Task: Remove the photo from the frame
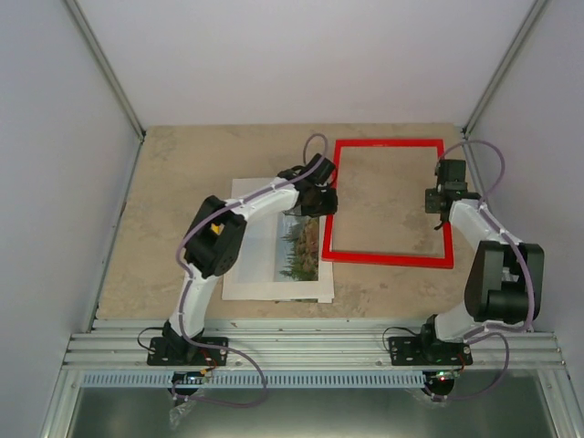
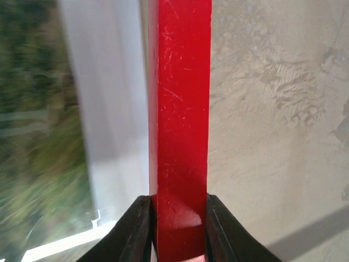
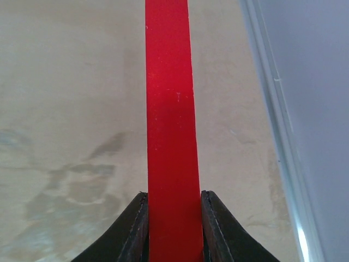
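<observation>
My right gripper needs to move toward the metal bar and down to put its bar of the frame on the bare table, because the frame's near corner is over the white mat.
The red frame [image 1: 388,144] is an empty rectangle, and the table shows through its opening. My left gripper [image 1: 327,196] is shut on its left bar [image 2: 180,109], with both black fingers pressed against the bar's sides [image 2: 178,229]. My right gripper [image 1: 444,203] is shut on the right bar [image 3: 170,109] in the same way [image 3: 173,229]. The photo [image 1: 301,245] lies flat on the table to the left of the frame, partly under my left arm. In the left wrist view it shows as a blurred green patch [image 2: 32,136].
A white mat border [image 1: 251,246] lies around the photo, and the frame's lower left corner overlaps its right edge. White walls enclose the beige table [image 1: 182,173] on three sides. A metal rail [image 3: 272,109] runs close to the right of the frame.
</observation>
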Controlling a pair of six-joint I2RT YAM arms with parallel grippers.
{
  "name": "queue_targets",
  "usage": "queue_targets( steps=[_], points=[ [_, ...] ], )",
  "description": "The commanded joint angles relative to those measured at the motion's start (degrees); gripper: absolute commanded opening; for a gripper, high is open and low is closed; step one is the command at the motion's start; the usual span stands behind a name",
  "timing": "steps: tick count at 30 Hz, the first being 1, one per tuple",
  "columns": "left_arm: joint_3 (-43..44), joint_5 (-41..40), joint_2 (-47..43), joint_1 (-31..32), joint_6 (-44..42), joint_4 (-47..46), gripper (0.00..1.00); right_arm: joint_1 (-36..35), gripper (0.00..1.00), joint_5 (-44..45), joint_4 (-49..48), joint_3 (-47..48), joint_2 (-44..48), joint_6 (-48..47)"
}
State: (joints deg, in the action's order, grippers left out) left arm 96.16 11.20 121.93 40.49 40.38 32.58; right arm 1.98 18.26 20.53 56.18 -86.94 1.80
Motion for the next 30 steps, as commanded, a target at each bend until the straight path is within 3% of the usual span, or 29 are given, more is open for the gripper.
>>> queue_targets(
  steps=[1, 8, 16, 24, 26, 30],
  points=[
    [7.71, 10.6, 3.51, 4.9, 3.81, -8.26, 0.0, 4.12, 0.0, 0.16, -14.12, -2.04, -3.71, -2.26],
    [13.4, 10.11, 9.94, 7.46, 6.94, -9.67, 0.0, 8.17, 0.0, -3.01, -20.28, -1.77, -10.69, -9.02],
    [6.15, 8.71, 9.96, 7.59, 10.85, -14.58, 0.01, 8.79, 0.1, -2.95, -19.56, 3.65, -20.98, -9.67],
    [5.11, 2.61, 8.4, 7.22, 9.55, -12.26, 0.34, 8.9, 0.37, -2.14, -18.65, 4.91, -22.49, -10.11],
    [4.99, 2.29, 8.5, 6.79, 9.84, -11.75, 0.39, 8.88, 0.45, -1.87, -18.32, 4.9, -22.42, -9.68],
    [3.96, 1.25, 7.76, 6.12, 10.16, -11.12, 0.48, 8.92, 0.49, -0.62, -17.32, 5.12, -20.84, -8.29]
  ],
)
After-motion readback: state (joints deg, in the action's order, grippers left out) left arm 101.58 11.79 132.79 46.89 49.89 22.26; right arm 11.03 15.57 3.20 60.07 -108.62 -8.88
